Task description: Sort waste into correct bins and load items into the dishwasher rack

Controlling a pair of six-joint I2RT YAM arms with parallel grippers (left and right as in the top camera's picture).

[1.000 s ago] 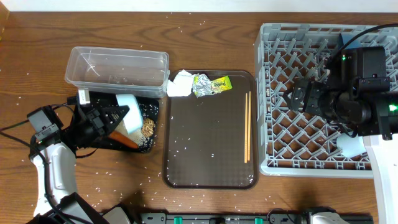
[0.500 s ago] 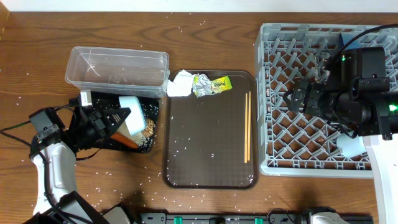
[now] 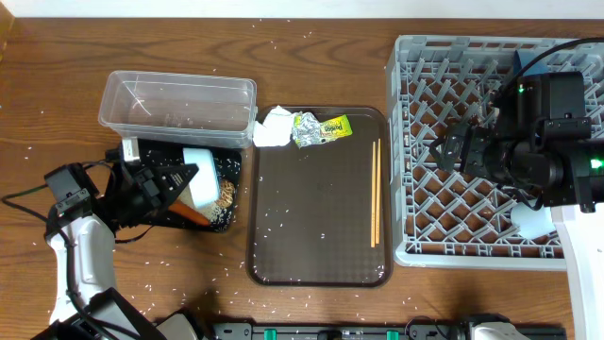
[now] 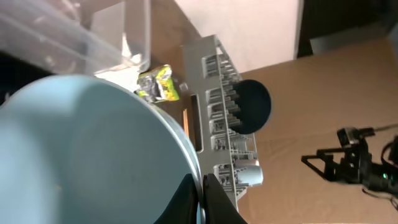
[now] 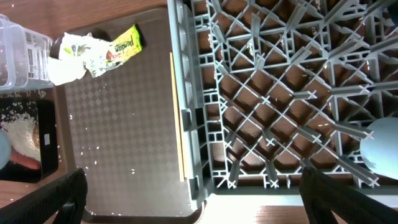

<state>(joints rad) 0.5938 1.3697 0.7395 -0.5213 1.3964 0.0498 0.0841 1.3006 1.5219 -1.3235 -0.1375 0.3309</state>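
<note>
The robot next needs to swing its left gripper across to the brown tray's bare middle (image 3: 315,203), turn the bowl upright and lower it, since the rice is in the black tray.
My left gripper (image 3: 185,179) (image 4: 200,182) is shut on the rim of the white bowl (image 3: 200,166) (image 4: 81,149), holding it tilted over the black tray (image 3: 231,156). In that tray lie white rice (image 3: 221,214), a brown food lump (image 3: 225,195) and an orange carrot piece (image 3: 192,213). My right gripper (image 3: 451,151) (image 5: 189,190) hangs open over the dishwasher rack (image 3: 415,66) (image 5: 199,118). The chopsticks (image 3: 376,194) (image 5: 177,118), tissue (image 3: 273,127) (image 5: 65,70) and wrapper (image 3: 323,127) (image 5: 115,48) rest on the brown tray (image 3: 316,227). A light-blue cup (image 3: 532,219) (image 5: 380,147) lies in the rack.
The clear tub (image 3: 179,102) stands behind the black tray. A dark-blue plate (image 4: 254,106) stands upright in the rack, partly hidden under my right arm in the overhead view. Rice grains are scattered across the wooden table (image 3: 311,28).
The left gripper and the bowl have shifted very slightly to the right over the black tray. The right arm has stayed still.
</note>
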